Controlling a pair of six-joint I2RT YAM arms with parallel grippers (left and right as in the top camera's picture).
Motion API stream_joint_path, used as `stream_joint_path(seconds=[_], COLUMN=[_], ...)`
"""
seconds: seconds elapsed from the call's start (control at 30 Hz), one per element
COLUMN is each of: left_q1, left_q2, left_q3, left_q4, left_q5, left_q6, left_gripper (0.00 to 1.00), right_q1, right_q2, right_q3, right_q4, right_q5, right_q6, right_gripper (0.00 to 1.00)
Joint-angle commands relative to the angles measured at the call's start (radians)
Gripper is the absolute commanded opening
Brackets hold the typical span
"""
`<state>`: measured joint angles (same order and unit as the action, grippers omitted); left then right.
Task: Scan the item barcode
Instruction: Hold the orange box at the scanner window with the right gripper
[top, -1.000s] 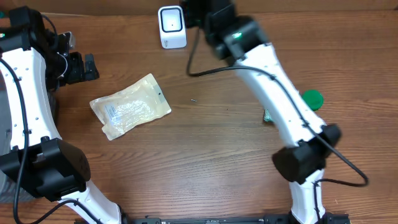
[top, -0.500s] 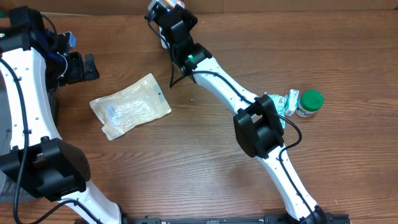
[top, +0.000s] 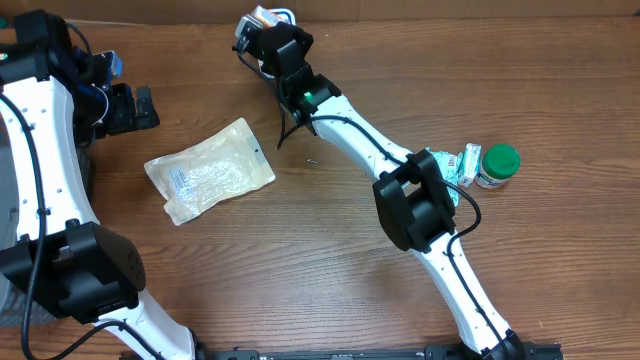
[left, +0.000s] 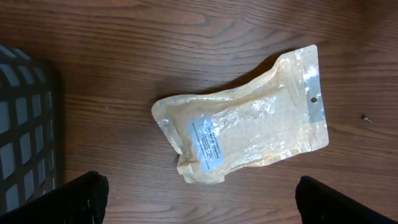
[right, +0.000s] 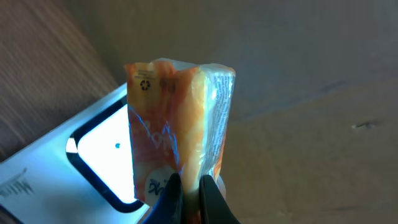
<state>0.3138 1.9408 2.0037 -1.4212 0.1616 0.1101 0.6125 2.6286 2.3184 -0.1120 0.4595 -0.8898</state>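
My right gripper swings back and to the right in the overhead view next, over the small packets, to release the item where others already lie gathered.
My right gripper (right: 191, 186) is shut on the lower edge of the item, a small orange plastic-wrapped packet (right: 177, 118). It holds the packet upright just in front of the white scanner's lit window (right: 99, 155). From overhead that gripper (top: 262, 28) sits at the table's far edge and covers most of the scanner, with the packet (top: 264, 15) at its tip. My left gripper (left: 199, 193) hangs open above the table with nothing between its fingers; overhead it (top: 140, 106) is at the far left.
A clear yellowish pouch (top: 210, 170) with a white label lies left of centre, also below the left wrist camera (left: 249, 124). A green-lidded bottle (top: 497, 165) and small packets (top: 455, 163) lie at the right. A dark basket (left: 25, 124) stands at the left.
My right arm has swung left across the back of the table and brought the packet in front of the scanner, which it now covers. The left arm has not moved.
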Motion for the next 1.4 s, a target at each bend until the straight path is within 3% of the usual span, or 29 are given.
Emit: stream_joint_path(seconds=[0.0,0.8,1.07,1.23,1.33,1.37], left_q1=[-0.007,-0.007,-0.007,-0.007,-0.007,-0.007], left_q2=[-0.013,-0.013,-0.013,-0.013,-0.013,-0.013], left_q3=[0.018,0.018,0.018,0.019,0.018,0.018], left_q4=[0.001,0.001,0.001,0.001,0.001,0.001], left_q5=[0.011,0.011,0.011,0.011,0.011,0.011], left_q6=[-0.006,-0.006,-0.006,-0.006,-0.006,-0.006], left_gripper=[1.0,1.0,1.0,1.0,1.0,0.99], right_q1=[-0.019,0.009,0.046,0.059,0.061,0.058], right_q2=[0.0,-0.026,-0.169,-0.304,-0.421,-0.505], right_q3=[-0.008,-0.008,-0.008,-0.008,-0.008,-0.008], right_q4=[0.0,-0.063,-0.237,-0.412,-0.584,-0.702], right_q5=[-0.013,0.082,0.107,0.042,-0.079,-0.143], right_q6=[-0.028,-0.069,-0.061,0.167,0.375,0.597], right_gripper=[0.04,0.04,0.04,0.04,0.04,0.04])
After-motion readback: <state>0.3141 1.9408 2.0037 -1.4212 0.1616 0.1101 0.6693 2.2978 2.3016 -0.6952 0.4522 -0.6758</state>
